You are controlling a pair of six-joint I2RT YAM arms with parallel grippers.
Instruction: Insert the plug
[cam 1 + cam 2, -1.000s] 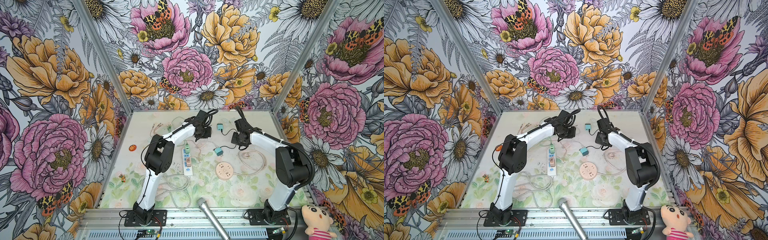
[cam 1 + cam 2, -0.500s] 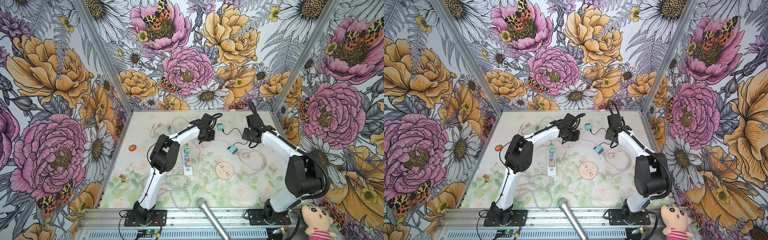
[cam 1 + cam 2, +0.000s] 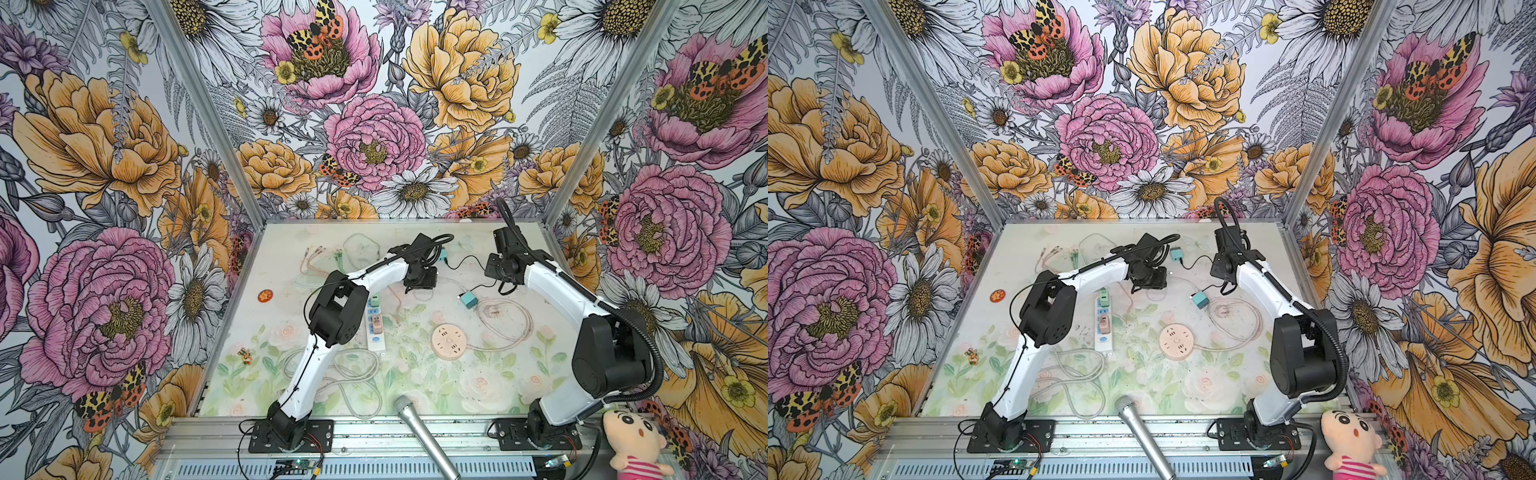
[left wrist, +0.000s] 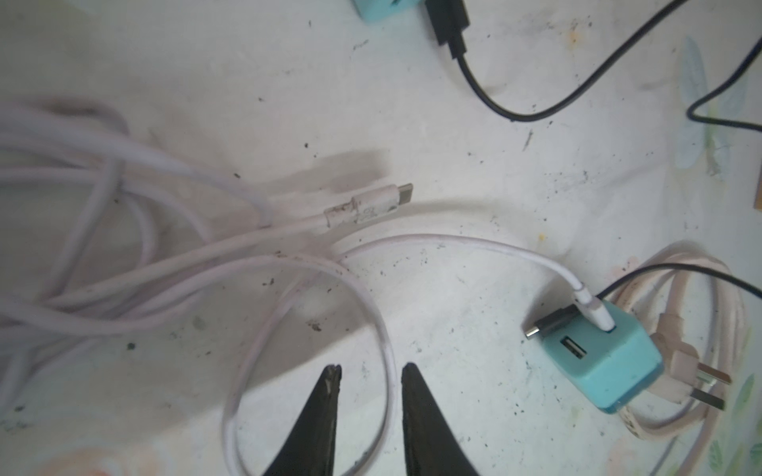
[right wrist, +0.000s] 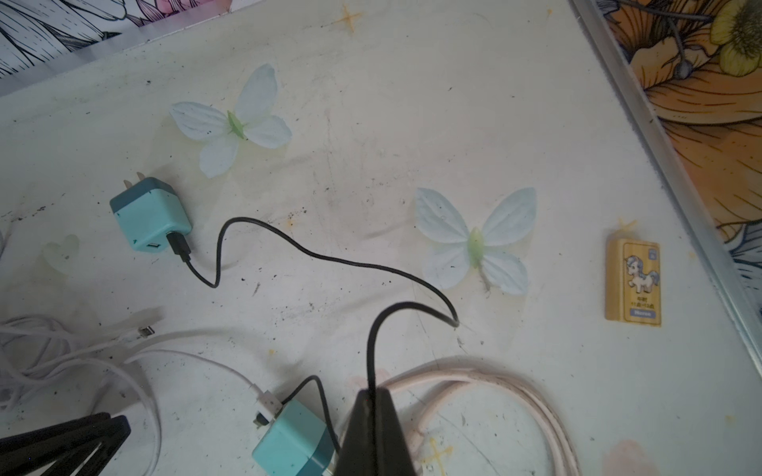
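I will next lower my right gripper and release the black cable (image 5: 371, 350), its plug already against the teal cube, since the pink cord beside that cube is below the gripper.
A teal charger cube (image 4: 606, 362) lies on the table, in both top views (image 3: 469, 299) (image 3: 1200, 300). A white cable's plug (image 4: 593, 315) sits in its top port. A black plug (image 4: 548, 323) rests loose against the cube, outside the ports. My right gripper (image 5: 373, 393) is shut on that black cable (image 5: 371, 350), just beside the cube (image 5: 295, 437). My left gripper (image 4: 370, 369) stands open a little above the table, with a loop of white cable (image 4: 387, 371) lying under the gap. A loose white plug (image 4: 379, 202) lies further off.
A second teal charger (image 5: 150, 216) holds the black cable's other end. A white power strip (image 3: 376, 322), a round pink socket (image 3: 448, 339) with its coiled pink cord (image 5: 515, 387), a yellow block (image 5: 633, 282) and a microphone (image 3: 424, 432) are also on the table.
My right gripper has pulled the black cable to the right, and the teal charger slid right with it. My left gripper has shifted right and its jaws have parted.
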